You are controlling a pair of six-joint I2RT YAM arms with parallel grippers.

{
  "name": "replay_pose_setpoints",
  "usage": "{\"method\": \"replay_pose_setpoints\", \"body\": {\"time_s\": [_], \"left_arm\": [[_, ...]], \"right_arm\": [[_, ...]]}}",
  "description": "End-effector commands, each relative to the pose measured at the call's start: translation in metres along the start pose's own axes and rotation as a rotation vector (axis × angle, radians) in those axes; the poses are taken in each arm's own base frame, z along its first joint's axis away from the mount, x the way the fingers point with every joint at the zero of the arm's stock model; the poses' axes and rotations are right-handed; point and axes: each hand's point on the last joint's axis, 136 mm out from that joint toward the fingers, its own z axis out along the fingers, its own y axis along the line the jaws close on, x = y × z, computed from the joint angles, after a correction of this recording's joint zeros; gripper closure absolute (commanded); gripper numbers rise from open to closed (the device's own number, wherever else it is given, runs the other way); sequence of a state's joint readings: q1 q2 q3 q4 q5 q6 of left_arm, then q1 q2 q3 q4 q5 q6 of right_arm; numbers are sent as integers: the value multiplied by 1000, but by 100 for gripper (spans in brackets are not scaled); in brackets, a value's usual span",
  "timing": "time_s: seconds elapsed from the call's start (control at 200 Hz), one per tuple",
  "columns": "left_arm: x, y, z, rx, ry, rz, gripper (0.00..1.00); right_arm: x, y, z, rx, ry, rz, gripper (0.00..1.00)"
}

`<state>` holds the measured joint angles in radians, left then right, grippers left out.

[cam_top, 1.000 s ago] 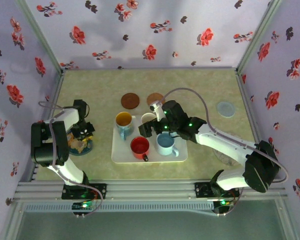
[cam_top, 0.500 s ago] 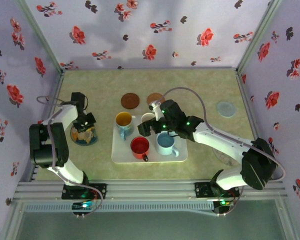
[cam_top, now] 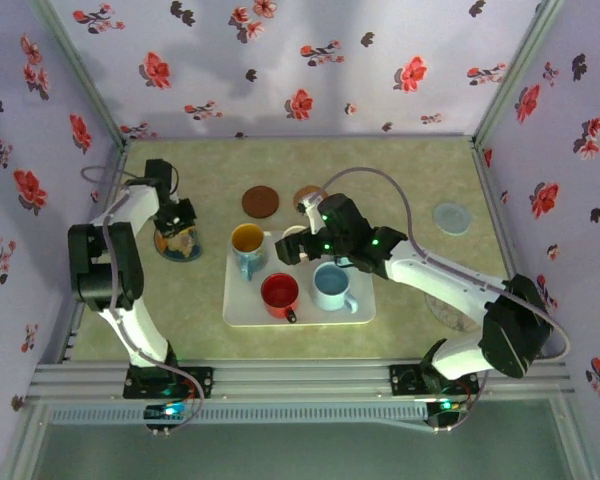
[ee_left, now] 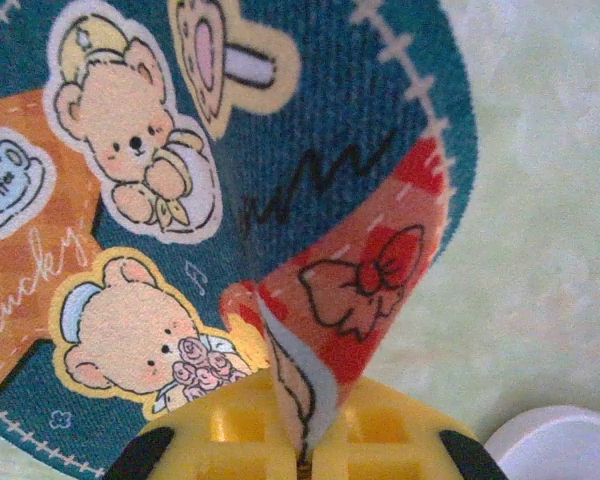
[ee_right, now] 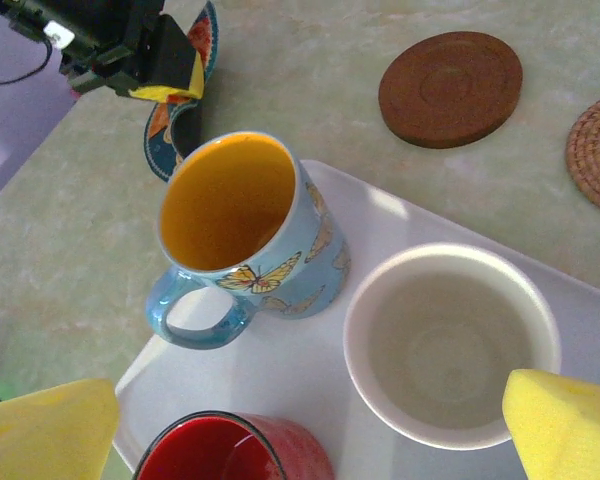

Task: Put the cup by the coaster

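My left gripper is pinching the fold and next needs to slide outward, pull it toward the bare tabletop beside the brown round coaster and let go there, because that spot is clear.
A teal fabric coaster printed with bears lies on the table at the left. My left gripper is shut on a pinched-up fold of its edge. On the white tray stand a blue butterfly cup with a yellow inside, a white cup and a red cup. My right gripper hangs open over the tray, between these cups, holding nothing. The butterfly cup stands nearest the coaster.
A light blue cup also stands on the tray. Beyond the tray lie a brown round coaster and a woven one. A pale blue disc lies far right. Flowered walls close in three sides.
My left gripper has pulled the teal coaster away from the near edge, toward the back of the table. The right gripper has crept slightly toward the back over the tray.
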<state>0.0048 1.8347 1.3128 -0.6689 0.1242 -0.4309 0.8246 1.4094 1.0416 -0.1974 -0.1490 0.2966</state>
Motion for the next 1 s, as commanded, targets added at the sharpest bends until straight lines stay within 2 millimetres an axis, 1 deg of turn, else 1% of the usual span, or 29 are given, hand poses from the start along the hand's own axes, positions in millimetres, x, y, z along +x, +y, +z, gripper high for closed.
{"method": "replay_pose_setpoints", "body": {"time_s": [0.0, 0.195, 0.485, 0.725, 0.935, 0.995], "left_arm": [[-16, -19, -1, 51, -10, 37, 100], [-36, -40, 9, 83, -7, 52, 100], [-54, -68, 24, 100, 12, 86, 100], [-67, -82, 38, 119, 7, 96, 100], [-72, -89, 53, 141, 14, 88, 95], [-73, -90, 59, 145, 20, 87, 92]], "right_arm": [[-8, -5, 4, 37, -1, -26, 0], [-14, -12, 11, 47, 11, -20, 0], [-20, -29, 18, 49, 15, 18, 0], [-22, -39, 18, 69, 41, 32, 0], [-22, -44, 20, 94, 74, 44, 0], [-23, -46, 21, 104, 86, 48, 0]]}}
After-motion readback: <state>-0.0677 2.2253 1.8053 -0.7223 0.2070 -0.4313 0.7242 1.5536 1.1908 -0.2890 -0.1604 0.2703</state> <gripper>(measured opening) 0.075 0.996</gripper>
